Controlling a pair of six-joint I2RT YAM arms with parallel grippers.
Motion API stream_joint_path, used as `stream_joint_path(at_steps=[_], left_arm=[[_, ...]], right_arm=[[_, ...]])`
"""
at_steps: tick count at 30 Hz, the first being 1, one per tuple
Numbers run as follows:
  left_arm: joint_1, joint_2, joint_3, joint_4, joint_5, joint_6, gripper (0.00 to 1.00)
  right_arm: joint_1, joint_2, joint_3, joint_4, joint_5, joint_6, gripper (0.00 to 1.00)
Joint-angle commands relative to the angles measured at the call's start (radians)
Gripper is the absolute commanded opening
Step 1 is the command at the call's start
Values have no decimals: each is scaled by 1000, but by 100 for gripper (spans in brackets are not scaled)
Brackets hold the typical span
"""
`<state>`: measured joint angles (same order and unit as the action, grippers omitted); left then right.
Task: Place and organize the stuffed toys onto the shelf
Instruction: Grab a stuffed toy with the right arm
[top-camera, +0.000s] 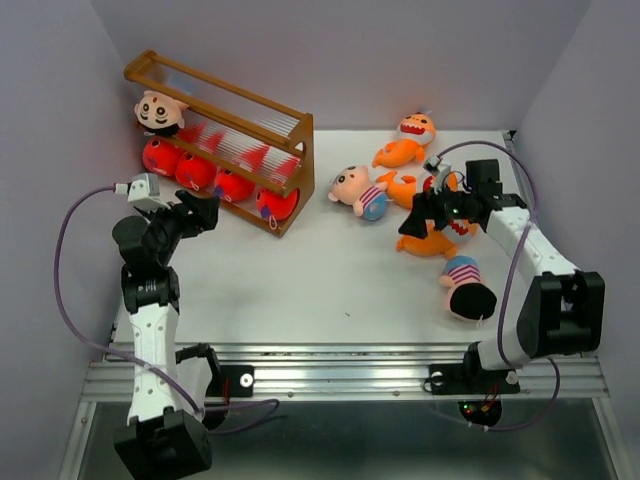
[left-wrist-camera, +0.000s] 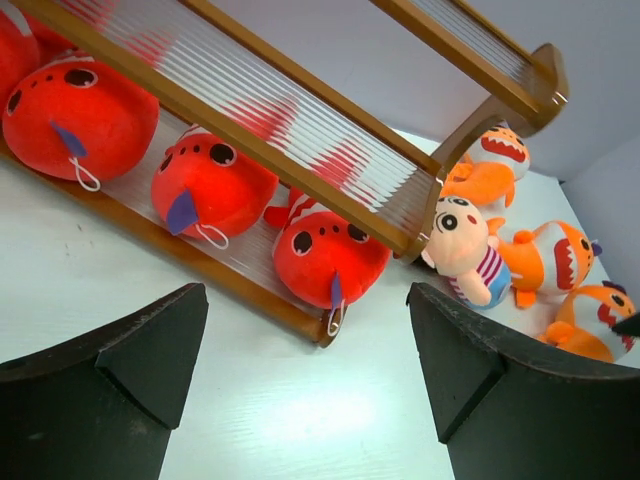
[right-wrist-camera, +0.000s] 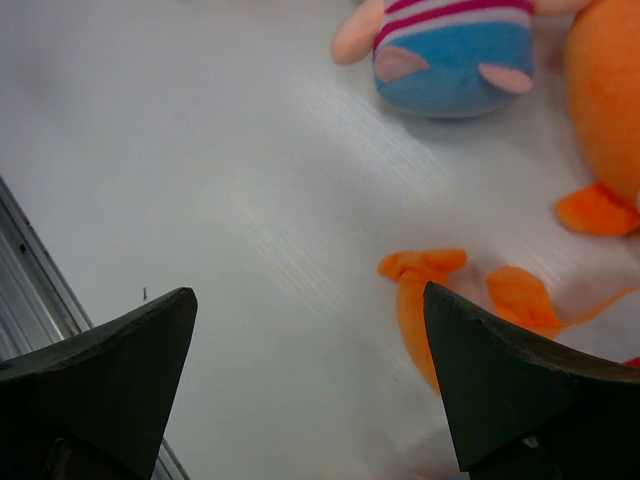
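Note:
The boy doll's blue bottom (top-camera: 374, 205) (right-wrist-camera: 452, 76) faces my right gripper, outward of it and to its left in the top view, so I need to move there and down around it.
The brown wooden shelf (top-camera: 262, 150) stands at the back left. Several red sharks (top-camera: 234, 186) lie in a row on its bottom tier, and a boy doll (top-camera: 158, 112) sits at its left end. My left gripper (top-camera: 205, 209) is open and empty just in front of the bottom tier; its wrist view (left-wrist-camera: 305, 345) shows the red sharks (left-wrist-camera: 325, 255) close ahead. My right gripper (top-camera: 411, 224) is open and empty, low over an orange shark (top-camera: 438, 242), whose tail (right-wrist-camera: 420, 285) lies by the right finger. A boy doll (top-camera: 360, 193), two more orange sharks (top-camera: 405, 140) and a black-haired boy (top-camera: 468, 288) lie on the table.
The white table (top-camera: 320, 280) ends at a metal rail (top-camera: 340, 365) at the near edge, which also shows in the right wrist view (right-wrist-camera: 30, 300). Purple-grey walls close in the left, back and right. The shelf's upper tiers (left-wrist-camera: 300, 110) hold only a boy doll where visible.

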<state>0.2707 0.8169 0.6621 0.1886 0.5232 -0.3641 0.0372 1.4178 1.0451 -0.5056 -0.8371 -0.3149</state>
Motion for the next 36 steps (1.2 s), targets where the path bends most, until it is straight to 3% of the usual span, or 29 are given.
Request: stream_joint_path(at_steps=[1, 6, 10, 18, 24, 26, 28, 30, 31, 33, 36], left_arm=[[-11, -133, -76, -34, 18, 100, 99], [-18, -251, -163, -43, -23, 97, 99], [-22, -282, -173, -49, -48, 97, 99], [-24, -277, -174, -43, -54, 96, 99], [-25, -285, -180, -28, -43, 85, 99], [-25, -285, -183, -20, -37, 79, 99], [-28, -282, -188, -14, -57, 54, 99], [-33, -280, -191, -17, -67, 39, 99], [-36, -282, -191, -24, -90, 28, 99], [-45, -285, -196, -29, -107, 19, 99], [-51, -288, -211, -5, -56, 24, 99]], right_arm=[[111, 81, 154, 119, 243, 204, 100], [240, 214, 234, 249, 591, 417, 100], [250, 311, 288, 291, 647, 519, 100], [250, 498, 403, 277, 702, 547, 96], [250, 561, 421, 280, 638, 548, 69], [250, 578, 418, 282, 621, 553, 57], [250, 590, 409, 279, 601, 554, 38], [250, 587, 397, 279, 590, 545, 32], [250, 584, 391, 277, 569, 540, 19], [250, 558, 363, 276, 541, 514, 6], [250, 482, 314, 263, 478, 446, 1]])
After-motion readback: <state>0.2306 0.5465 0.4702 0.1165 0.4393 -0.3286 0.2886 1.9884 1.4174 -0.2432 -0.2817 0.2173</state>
